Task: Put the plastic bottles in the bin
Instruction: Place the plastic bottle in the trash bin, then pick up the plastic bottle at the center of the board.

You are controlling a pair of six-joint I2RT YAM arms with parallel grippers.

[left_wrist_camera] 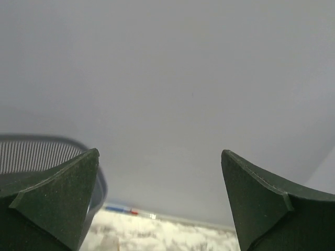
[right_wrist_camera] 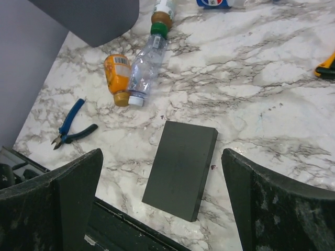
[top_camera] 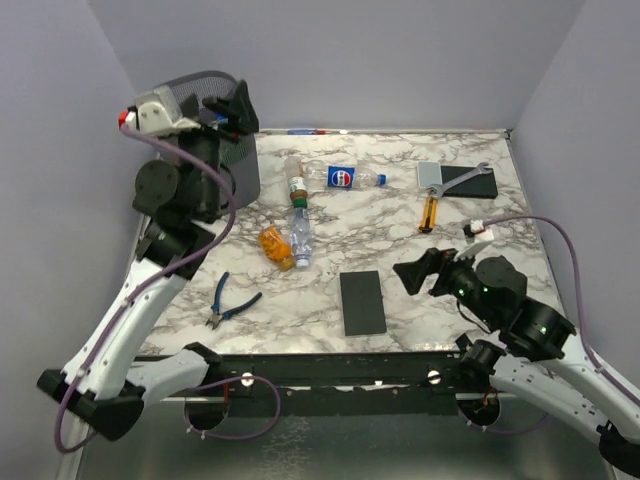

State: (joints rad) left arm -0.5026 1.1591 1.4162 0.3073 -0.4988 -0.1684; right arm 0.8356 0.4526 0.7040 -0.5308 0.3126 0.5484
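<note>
My right gripper goes outward past the black slab next and down onto the clear bottle's middle (top_camera: 301, 238) beside the orange one, because this bottle is outside the bin.
Several plastic bottles lie on the marble table. A clear one with a blue label (top_camera: 345, 177) is at the back; it shows at the top edge of the right wrist view (right_wrist_camera: 214, 2). A small white-labelled one (top_camera: 296, 186) lies end to end with a clear one (top_camera: 298, 232) (right_wrist_camera: 144, 68). An orange one (top_camera: 275, 246) (right_wrist_camera: 116, 73) lies beside that. The dark mesh bin (top_camera: 215, 140) (left_wrist_camera: 31, 146) (right_wrist_camera: 94, 18) stands at the back left. My left gripper (top_camera: 232, 108) (left_wrist_camera: 159, 198) is open and empty, raised beside the bin's rim. My right gripper (top_camera: 415, 272) (right_wrist_camera: 161, 172) is open and empty, above a black slab.
The black slab (top_camera: 361, 302) (right_wrist_camera: 180, 170) lies front centre, blue-handled pliers (top_camera: 232, 302) (right_wrist_camera: 70, 125) to its left. A second black slab (top_camera: 468, 182), a wrench (top_camera: 450, 180), an orange-handled utility knife (top_camera: 429, 213) (right_wrist_camera: 327, 65) and a small white object (top_camera: 480, 229) lie at the back right.
</note>
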